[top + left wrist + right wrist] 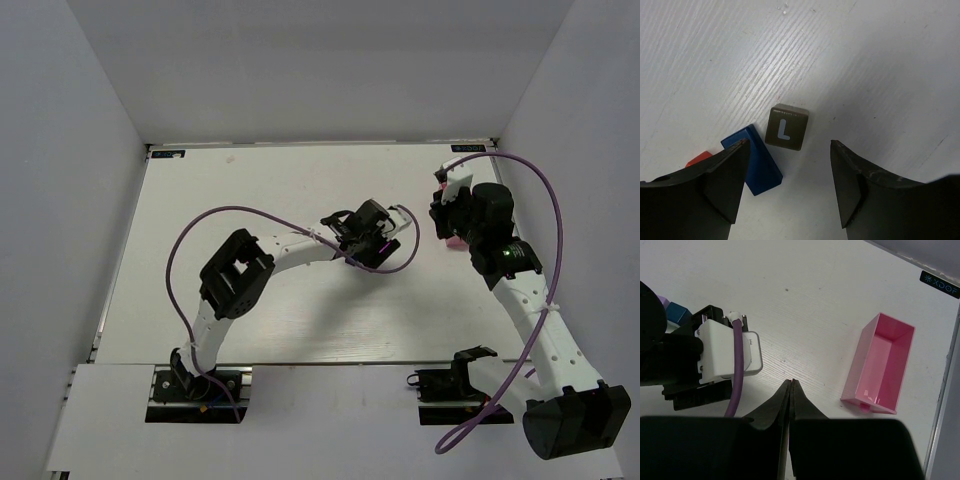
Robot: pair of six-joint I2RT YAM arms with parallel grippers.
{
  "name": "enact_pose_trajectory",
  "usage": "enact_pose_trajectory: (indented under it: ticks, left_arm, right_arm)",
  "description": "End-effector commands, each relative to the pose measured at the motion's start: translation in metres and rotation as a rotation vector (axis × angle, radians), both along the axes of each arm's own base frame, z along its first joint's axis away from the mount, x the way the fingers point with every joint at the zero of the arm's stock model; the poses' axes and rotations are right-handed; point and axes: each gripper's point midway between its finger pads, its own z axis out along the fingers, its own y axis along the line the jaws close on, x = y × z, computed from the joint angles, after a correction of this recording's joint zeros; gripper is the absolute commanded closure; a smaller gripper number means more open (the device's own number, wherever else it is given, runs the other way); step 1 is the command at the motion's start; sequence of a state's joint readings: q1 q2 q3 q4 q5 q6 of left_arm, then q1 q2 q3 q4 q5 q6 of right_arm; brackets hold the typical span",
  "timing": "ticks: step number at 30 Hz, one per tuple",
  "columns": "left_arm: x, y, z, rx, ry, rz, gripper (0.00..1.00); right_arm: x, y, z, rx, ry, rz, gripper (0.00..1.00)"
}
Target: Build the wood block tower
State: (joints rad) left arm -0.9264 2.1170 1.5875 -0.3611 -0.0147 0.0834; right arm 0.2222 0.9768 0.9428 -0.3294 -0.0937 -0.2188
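The grey block (787, 127) is just past my open fingers, so I will lower my left gripper toward it, put the fingers around its sides and close them.
In the left wrist view a grey wood block (787, 127) marked with a white L lies flat on the table. A blue block (758, 164) lies just left of it, and a corner of a red-orange block (699, 158) peeks out behind my left finger. My left gripper (788, 144) hangs open over them, with the grey block just beyond the gap and nothing held. My left gripper (368, 243) hides the blocks in the top view. My right gripper (791, 381) is shut and empty, to the right of the left wrist (722, 357). The tower is out of view.
A pink open box (880, 365) lies on the table to the right of my right gripper, near the right edge; it shows in the top view as the pink box (455, 242), mostly hidden under the right arm. A blue block (676, 313) shows beyond the left wrist.
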Motion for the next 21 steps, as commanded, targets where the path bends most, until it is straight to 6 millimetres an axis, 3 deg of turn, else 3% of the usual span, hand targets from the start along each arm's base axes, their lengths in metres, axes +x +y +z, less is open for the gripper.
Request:
enact_pose_trajectory:
  ticks: [1,21]
  left_arm:
    - [0.01,-0.01,0.024,-0.025,-0.052,0.009,0.25]
    - [0.011,-0.016,0.008,-0.008,-0.029,-0.012,0.37]
  right_arm:
    - [0.002,0.002,0.01,0.016,-0.042,0.011,0.96]
    - [0.0,0.003,0.008,0.013,-0.042,0.026,0.95]
